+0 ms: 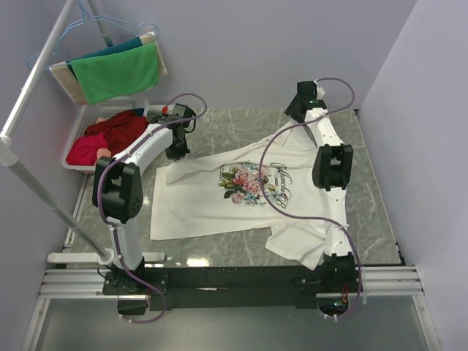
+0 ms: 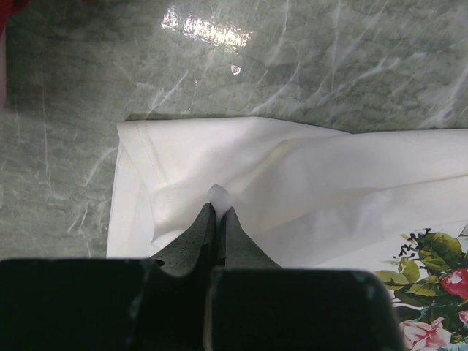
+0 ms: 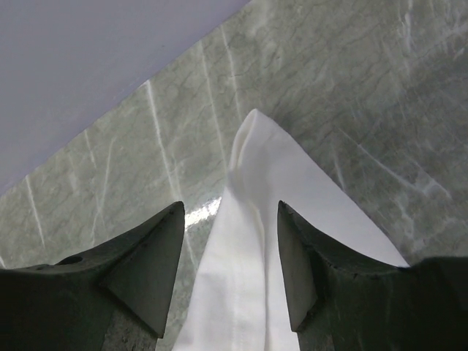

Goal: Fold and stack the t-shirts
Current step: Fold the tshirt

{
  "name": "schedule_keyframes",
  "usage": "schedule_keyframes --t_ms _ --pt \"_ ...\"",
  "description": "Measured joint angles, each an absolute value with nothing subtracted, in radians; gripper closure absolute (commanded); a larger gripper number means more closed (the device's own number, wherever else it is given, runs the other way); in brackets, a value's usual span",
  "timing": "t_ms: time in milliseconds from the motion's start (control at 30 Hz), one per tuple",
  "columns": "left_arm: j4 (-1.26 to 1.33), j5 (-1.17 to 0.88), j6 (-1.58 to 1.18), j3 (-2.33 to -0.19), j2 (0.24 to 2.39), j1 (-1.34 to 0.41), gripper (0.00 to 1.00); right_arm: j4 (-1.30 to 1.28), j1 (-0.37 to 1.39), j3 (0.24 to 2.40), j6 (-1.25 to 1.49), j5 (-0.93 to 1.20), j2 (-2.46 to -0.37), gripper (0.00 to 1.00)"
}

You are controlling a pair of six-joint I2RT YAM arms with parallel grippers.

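The sleeve's narrow raised fold is below my right gripper and runs between the open fingers. I will ease down onto that fold and close.
One white t-shirt [image 1: 219,208] with a pink-rose floral print [image 1: 247,183] and dark script lies spread flat on the grey marble table [image 1: 219,126]. My left gripper [image 1: 178,151] is at the shirt's far left corner. In the left wrist view it [image 2: 218,207] is shut on a small pinch of the white cloth [image 2: 292,183], close to the hem corner. My right gripper [image 1: 300,115] is at the shirt's far right sleeve. In the right wrist view it [image 3: 230,216] is open, its fingers [image 3: 150,259] on either side of a narrow raised fold of the sleeve [image 3: 252,219].
A white basket [image 1: 82,121] holding red cloths [image 1: 110,131] stands at the far left. Green [image 1: 117,72] and teal cloths hang on a hanger above it. A slanted rack pole [image 1: 36,183] runs down the left side. Walls close in behind and to the right.
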State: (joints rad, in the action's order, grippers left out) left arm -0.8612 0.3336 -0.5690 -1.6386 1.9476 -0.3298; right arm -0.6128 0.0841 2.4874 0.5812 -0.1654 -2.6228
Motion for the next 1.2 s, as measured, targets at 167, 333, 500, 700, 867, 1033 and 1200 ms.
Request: schedule_keyframes --t_ms 167,333,500,700,867,1033,1200 --pt "-0.877 0.331 -0.569 -1.639 1.948 -0.33 0.99 -0.596 0.062 2.495 0.62 -0.144 -2.662 0.42" --pt "-0.889 0.329 -0.569 -1.654 1.948 -0.329 0.99 -0.595 0.045 2.497 0.647 -0.117 -2.674 0.46" --pt "-0.896 0.33 -0.569 -1.68 1.948 -0.329 0.99 -0.587 0.034 2.518 0.666 -0.076 -2.674 0.52" --pt "-0.901 0.33 -0.569 -1.685 1.948 -0.329 0.99 -0.583 0.028 2.521 0.688 -0.028 -2.677 0.57" --pt "-0.904 0.33 -0.569 -1.686 1.948 -0.328 0.99 -0.578 0.022 2.527 0.7 0.001 -2.7 0.61" --pt "-0.905 0.33 -0.569 -1.688 1.948 -0.324 0.99 -0.577 0.019 2.534 0.714 0.014 -2.723 0.68" --pt "-0.904 0.33 -0.569 -1.691 1.948 -0.32 0.99 -0.585 0.017 2.535 0.716 0.024 -2.725 1.0"
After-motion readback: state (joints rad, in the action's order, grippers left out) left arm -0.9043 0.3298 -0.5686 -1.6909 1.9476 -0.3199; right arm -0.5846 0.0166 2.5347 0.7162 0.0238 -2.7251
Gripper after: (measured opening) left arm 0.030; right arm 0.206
